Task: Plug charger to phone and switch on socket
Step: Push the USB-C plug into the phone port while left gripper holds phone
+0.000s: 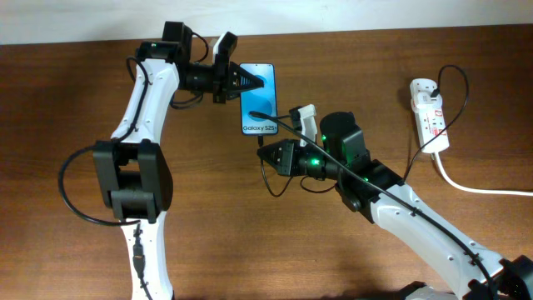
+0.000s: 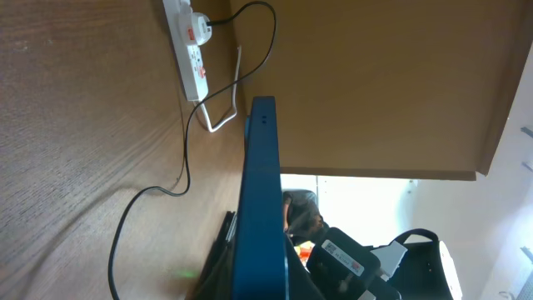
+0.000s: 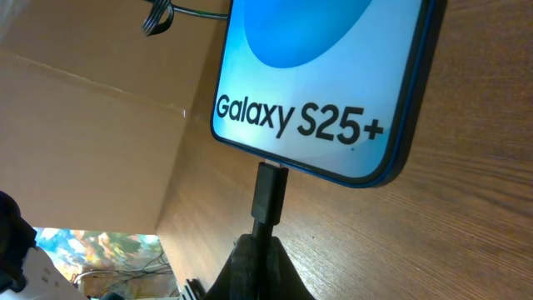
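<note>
The charger plug already meets the phone's bottom edge, so my left gripper needs to lower the phone (image 1: 260, 112) down onto the bare tabletop below and let go of it there.
The phone (image 1: 260, 112) has a bright blue screen with "Galaxy S25+" at its bottom. It is held flat above the table. My left gripper (image 1: 246, 82) is shut on its top end; the left wrist view shows the phone's blue side edge (image 2: 260, 183) between the fingers. My right gripper (image 1: 268, 152) is shut on the charger plug (image 3: 270, 193), whose tip meets the phone's bottom edge (image 3: 325, 83). The thin black charger cable (image 2: 185, 154) runs over the table to the white socket strip (image 1: 429, 112), which also shows in the left wrist view (image 2: 190, 42).
A thick white cord (image 1: 475, 187) leaves the socket strip toward the right edge. A white adapter (image 1: 426, 88) sits in the strip's far outlet. A white wall (image 2: 375, 83) stands behind the wooden table.
</note>
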Available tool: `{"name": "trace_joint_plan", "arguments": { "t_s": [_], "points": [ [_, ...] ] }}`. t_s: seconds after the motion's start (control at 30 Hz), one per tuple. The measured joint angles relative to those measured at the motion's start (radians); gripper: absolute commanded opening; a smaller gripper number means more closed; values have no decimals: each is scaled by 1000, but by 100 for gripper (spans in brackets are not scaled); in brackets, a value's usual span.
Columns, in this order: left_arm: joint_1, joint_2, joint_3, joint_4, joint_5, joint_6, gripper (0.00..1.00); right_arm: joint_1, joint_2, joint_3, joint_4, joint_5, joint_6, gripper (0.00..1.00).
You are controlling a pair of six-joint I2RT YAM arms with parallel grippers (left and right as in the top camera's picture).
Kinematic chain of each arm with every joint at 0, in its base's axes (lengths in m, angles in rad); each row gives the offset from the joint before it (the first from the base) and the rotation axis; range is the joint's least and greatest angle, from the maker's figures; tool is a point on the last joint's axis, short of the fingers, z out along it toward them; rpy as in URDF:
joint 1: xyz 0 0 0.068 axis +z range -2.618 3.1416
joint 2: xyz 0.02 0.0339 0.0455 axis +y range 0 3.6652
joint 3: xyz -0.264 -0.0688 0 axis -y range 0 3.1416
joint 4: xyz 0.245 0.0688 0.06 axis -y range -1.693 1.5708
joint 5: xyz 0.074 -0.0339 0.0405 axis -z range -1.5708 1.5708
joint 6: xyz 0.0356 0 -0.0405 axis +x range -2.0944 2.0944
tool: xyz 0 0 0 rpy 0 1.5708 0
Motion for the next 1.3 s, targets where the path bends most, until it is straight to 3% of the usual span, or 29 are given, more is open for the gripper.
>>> {"name": "trace_joint_plan", "arguments": {
  "t_s": [0.23,0.33,0.43,0.5,0.67,0.7,0.87,1.03,1.3],
  "points": [
    [-1,0,0,0,0,0,0,-1,0,0,0,-3,0,4],
    [-1,0,0,0,0,0,0,-2,0,0,0,-8,1,9],
    [-11,0,0,-6,-8,2,0,-24,-4,0,-7,5,1,42],
    [-23,0,0,-7,-8,1,0,-34,-6,0,-14,26,2,48],
    [-28,0,0,0,-14,1,0,-36,-6,0,-12,29,0,82],
    [-28,0,0,3,-47,1,0,-37,-6,0,-11,29,5,84],
    [-27,0,0,3,-277,1,0,-88,-6,0,-52,20,0,86],
    [-27,0,-22,-4,-389,58,0,-129,-9,8,-260,63,-53,86],
    [-27,150,-34,37,-439,61,0,-129,-11,9,-399,167,-76,87]
  ]
}}
